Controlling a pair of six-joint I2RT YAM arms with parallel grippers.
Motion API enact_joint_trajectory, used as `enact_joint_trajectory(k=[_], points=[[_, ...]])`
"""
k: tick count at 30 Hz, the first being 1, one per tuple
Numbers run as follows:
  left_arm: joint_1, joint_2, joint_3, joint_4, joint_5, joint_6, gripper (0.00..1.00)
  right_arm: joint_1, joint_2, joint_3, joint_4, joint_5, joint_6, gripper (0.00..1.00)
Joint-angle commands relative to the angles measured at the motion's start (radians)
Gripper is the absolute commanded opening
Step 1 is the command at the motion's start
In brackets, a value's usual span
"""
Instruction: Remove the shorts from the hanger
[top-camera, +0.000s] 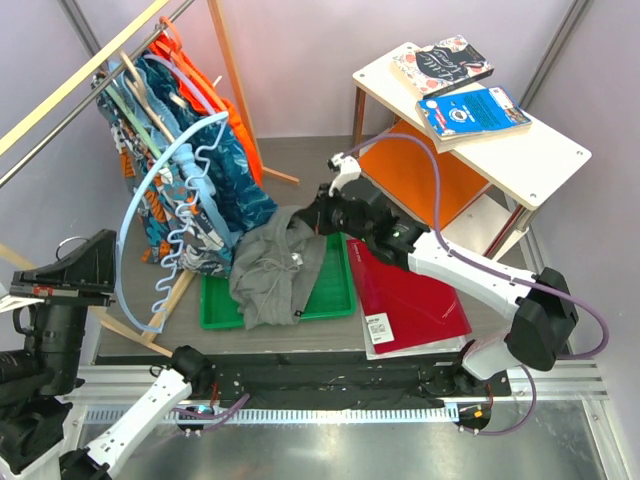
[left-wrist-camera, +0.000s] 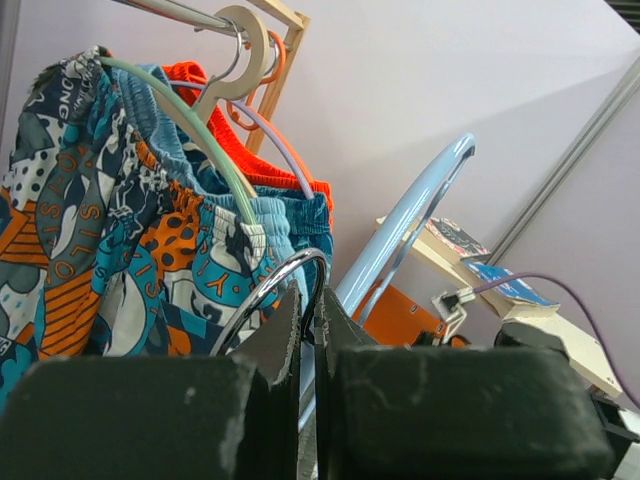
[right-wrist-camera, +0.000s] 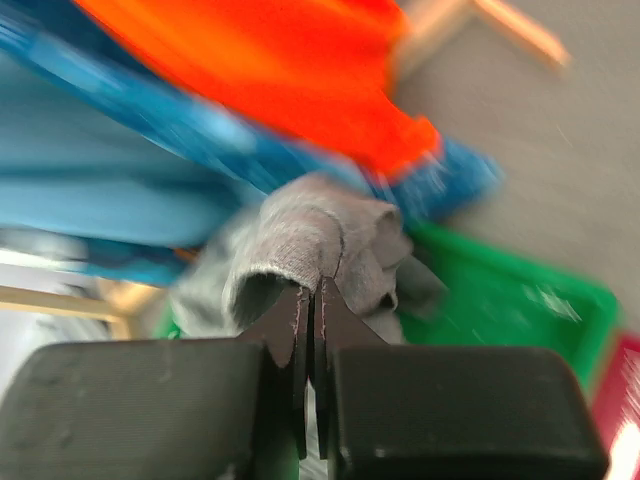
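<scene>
The grey shorts already lie over the green tray, so my right gripper will next move down and back to the tray's middle (top-camera: 302, 281) and release their upper edge.
The grey shorts (top-camera: 270, 270) lie bunched over the left end of a green tray (top-camera: 335, 295). My right gripper (top-camera: 312, 215) is shut on their upper edge; in the right wrist view the grey cloth (right-wrist-camera: 320, 225) folds over the closed fingertips of the right gripper (right-wrist-camera: 318, 290). My left gripper (top-camera: 80, 258) is at the far left, shut on the metal hook (left-wrist-camera: 300, 268) of a light-blue hanger (top-camera: 150, 200). That hanger's blue arm (left-wrist-camera: 410, 210) rises past the left gripper (left-wrist-camera: 310, 300). The floral shorts (top-camera: 195, 180) hang on the rack, also seen as floral shorts (left-wrist-camera: 100, 250).
A wooden clothes rack (top-camera: 80, 75) with several hangers and an orange garment (top-camera: 228, 115) stands at the back left. A red folder (top-camera: 415, 295) lies right of the tray. A side table (top-camera: 520, 165) at the back right carries two books (top-camera: 470, 110).
</scene>
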Motion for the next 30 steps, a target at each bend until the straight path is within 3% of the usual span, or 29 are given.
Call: enact_joint_trajectory(k=[1, 5, 8, 13, 19, 23, 26, 30], points=[[0.006, 0.032, 0.014, 0.032, 0.025, -0.022, 0.00, 0.003, -0.071, -0.108, 0.002, 0.022, -0.001, 0.01], [0.005, 0.030, -0.005, 0.042, 0.028, -0.032, 0.00, 0.018, -0.060, -0.168, -0.067, 0.033, -0.040, 0.01], [0.006, 0.033, -0.008, 0.034, 0.031, -0.032, 0.00, 0.050, -0.011, -0.197, -0.066, -0.053, -0.060, 0.01], [0.005, 0.033, -0.035, 0.040, 0.020, -0.053, 0.00, 0.121, 0.117, -0.246, 0.094, -0.192, 0.002, 0.01], [0.005, 0.071, -0.014, -0.003, 0.046, -0.076, 0.00, 0.109, 0.286, -0.202, 0.059, -0.153, 0.039, 0.01], [0.006, 0.087, -0.001, -0.038, 0.059, -0.081, 0.00, 0.109, 0.267, -0.208, -0.043, 0.003, 0.017, 0.01], [0.005, 0.087, -0.020, -0.030, 0.066, -0.085, 0.00, 0.109, 0.219, -0.194, -0.133, 0.030, -0.017, 0.21], [0.006, 0.102, -0.034, -0.027, 0.091, -0.084, 0.00, 0.112, 0.119, -0.191, -0.210, 0.047, -0.024, 0.41]])
